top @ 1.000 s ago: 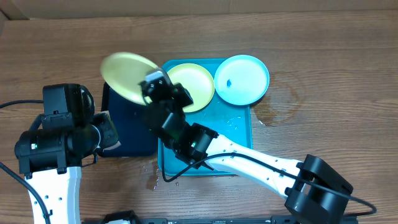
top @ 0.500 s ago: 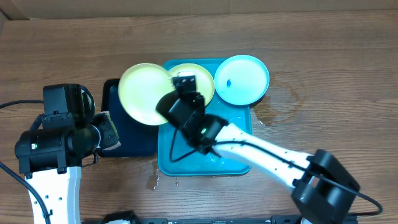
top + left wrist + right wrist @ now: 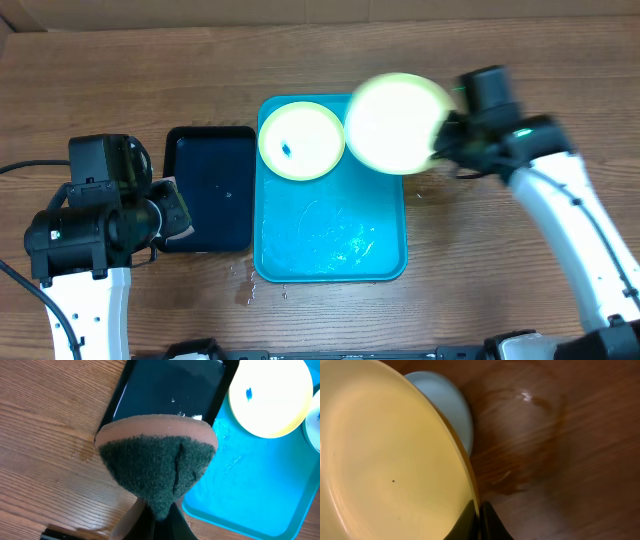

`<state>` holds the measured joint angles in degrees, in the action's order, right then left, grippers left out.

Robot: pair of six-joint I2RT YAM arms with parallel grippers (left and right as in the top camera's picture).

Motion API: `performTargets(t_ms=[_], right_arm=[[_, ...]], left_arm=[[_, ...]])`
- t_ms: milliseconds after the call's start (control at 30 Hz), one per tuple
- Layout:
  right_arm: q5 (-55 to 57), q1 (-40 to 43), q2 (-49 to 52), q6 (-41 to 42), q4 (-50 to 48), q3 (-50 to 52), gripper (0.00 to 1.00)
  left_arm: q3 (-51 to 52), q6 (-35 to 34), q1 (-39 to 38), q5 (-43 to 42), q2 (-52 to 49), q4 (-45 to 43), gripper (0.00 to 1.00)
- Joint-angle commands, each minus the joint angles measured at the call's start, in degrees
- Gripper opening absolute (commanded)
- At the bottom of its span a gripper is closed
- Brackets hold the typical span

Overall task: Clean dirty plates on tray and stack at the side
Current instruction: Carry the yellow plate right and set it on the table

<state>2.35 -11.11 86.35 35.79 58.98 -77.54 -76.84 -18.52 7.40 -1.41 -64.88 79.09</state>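
My right gripper carries the plate off the tray next, lowers it onto the open wood (image 3: 445, 198) (image 3: 522, 442) beside the tray, free below the gripper, and releases the plate's rim.
My right gripper (image 3: 446, 136) is shut on the rim of a clean pale yellow-green plate (image 3: 396, 122) and holds it in the air at the tray's far right corner. In the right wrist view its fingers (image 3: 479, 512) pinch that plate (image 3: 385, 460), and the light blue plate (image 3: 451, 405) peeks out beneath it. A second yellow-green plate (image 3: 300, 140) with a blue smudge lies at the far end of the wet turquoise tray (image 3: 330, 245); it also shows in the left wrist view (image 3: 272, 395). My left gripper (image 3: 156, 522) is shut on a green-faced sponge (image 3: 157, 462) above the table, left of the tray (image 3: 250, 485).
A smaller black tray (image 3: 210, 185) lies just left of the turquoise tray and shows in the left wrist view (image 3: 170, 385). A wet patch (image 3: 450, 170) marks the wood right of the tray and shows in the right wrist view (image 3: 520, 435).
My right arm swung the yellow-green plate from above the black tray across to the right, over the light blue plate. The smudged plate on the tray is now uncovered. The left arm has not moved.
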Motion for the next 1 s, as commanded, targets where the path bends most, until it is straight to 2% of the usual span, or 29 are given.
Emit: performTargets(t_ms=[0,167,333,667,967], right_arm=[[-3.1,11.8,-0.6,0.2,4.1,0.7,0.04],[-2.5,22.6,-0.4,0.2,4.6,4.2,0.04],[-2.4,27.9,-0.4,1.7,0.2,10.6,0.04],[-2.5,27.5,-0.4,6.3,-19.8,28.3,0.04],[-2.5,25.9,-0.4,6.4,-26.4,35.0,0.04]], left_arm=[[-0.2,-1.0,0.2,0.5,0.7,-0.3,0.04],[-0.2,-1.0,0.2,0.5,0.4,-0.5,0.04],[-0.2,-1.0,0.2,0.5,-0.1,-0.2,0.04],[-0.2,-0.9,0.2,0.3,-0.3,0.0,0.04],[-0.2,-0.9,0.2,0.3,-0.3,0.0,0.04]])
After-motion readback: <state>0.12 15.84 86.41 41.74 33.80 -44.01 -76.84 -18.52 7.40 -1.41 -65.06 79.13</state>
